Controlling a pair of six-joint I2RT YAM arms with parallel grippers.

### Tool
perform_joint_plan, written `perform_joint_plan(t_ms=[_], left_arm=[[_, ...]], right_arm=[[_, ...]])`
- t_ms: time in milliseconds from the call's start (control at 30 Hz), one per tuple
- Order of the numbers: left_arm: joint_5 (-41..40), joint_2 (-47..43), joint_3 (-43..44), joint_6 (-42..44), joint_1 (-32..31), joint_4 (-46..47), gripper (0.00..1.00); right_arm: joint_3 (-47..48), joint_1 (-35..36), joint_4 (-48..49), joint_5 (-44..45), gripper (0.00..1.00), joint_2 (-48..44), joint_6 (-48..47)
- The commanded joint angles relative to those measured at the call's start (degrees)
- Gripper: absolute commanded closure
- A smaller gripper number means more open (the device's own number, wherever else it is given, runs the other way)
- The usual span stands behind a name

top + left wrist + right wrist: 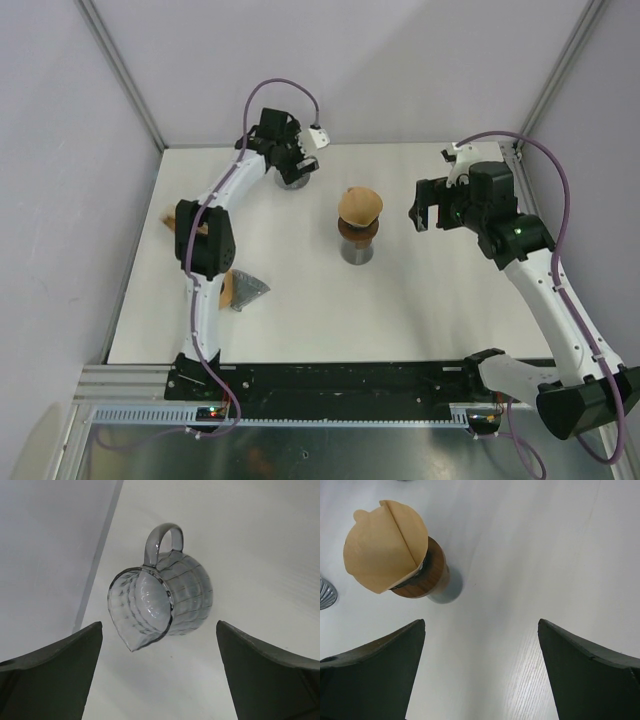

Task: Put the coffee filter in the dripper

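I will next move my left gripper down onto the jug's rim between spout and handle [171,608], because that thin glass rim is below the gap between its fingers.
A brown paper coffee filter [359,206] sits open in the dripper [357,243], a grey vessel with a wooden collar at the table's middle. In the right wrist view the filter [385,545] stands in the wood-collared dripper [427,582], up and to the left of my fingers. My right gripper [421,213] is open and empty, just right of the dripper; its jaws [481,622] stand wide over bare table. My left gripper [297,165] is open and empty at the far back, its jaws [159,625] wide just short of a grey ribbed glass jug [160,600].
The glass jug [292,181] with handle and spout stands at the back, left of middle. A grey holder [248,290] with spare brown filters [228,291] lies at the front left. Another brown piece [169,215] shows behind the left arm. White walls enclose the table.
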Motion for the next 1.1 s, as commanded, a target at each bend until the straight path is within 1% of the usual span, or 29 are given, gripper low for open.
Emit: perform_joint_plan(t_ms=[0, 133, 233, 367, 467, 667, 800, 833, 900, 933, 1067], left_arm=[[-4.08, 4.58, 5.08, 6.27, 0.18, -2.00, 0.01], [-3.78, 7.37, 8.03, 5.95, 0.26, -2.53, 0.12], [-2.63, 8.33, 8.43, 6.07, 0.20, -3.01, 0.16], [-4.46, 10.89, 10.90, 5.58, 0.27, -3.33, 0.23], [-3.99, 11.94, 11.38, 5.38, 0.34, -3.40, 0.28], [-0.34, 10.96, 8.77, 4.98, 0.27, -4.16, 0.55], [4.06, 7.41, 5.08, 3.62, 0.46, -4.61, 0.85], [5.14, 6.39, 4.35, 3.01, 0.50, -4.66, 0.90], [7.32, 4.64, 2.77, 1.72, 0.55, -4.74, 0.96], [8.13, 3.77, 2.28, 0.96, 0.58, -4.82, 0.98], [9.66, 0.39, 0.72, -2.15, 0.62, -5.02, 1.00]], right_arm=[[-0.91, -0.27, 1.87, 0.89, 0.01, -1.67, -1.38], [-1.42, -0.30, 1.79, 1.54, 0.01, -1.72, -1.53], [-1.63, -0.30, 1.74, 1.90, 0.01, -1.82, -1.53], [-1.81, -0.21, 1.91, 1.85, 0.01, -2.02, -1.74], [-2.01, -0.21, 1.86, 2.08, 0.01, -2.30, -1.89], [-2.30, -0.18, 2.06, 2.60, 0.01, -2.72, -2.13], [-2.39, -0.19, 2.05, 2.49, 0.01, -2.54, -2.13], [-2.39, -0.19, 1.99, 2.42, 0.01, -2.51, -2.13], [-2.40, -0.12, 1.95, 2.29, 0.01, -2.54, -2.13], [-2.40, -0.06, 1.95, 2.19, 0.01, -2.60, -2.13], [-2.42, 0.18, 1.61, 2.17, 0.01, -3.23, -2.13]])
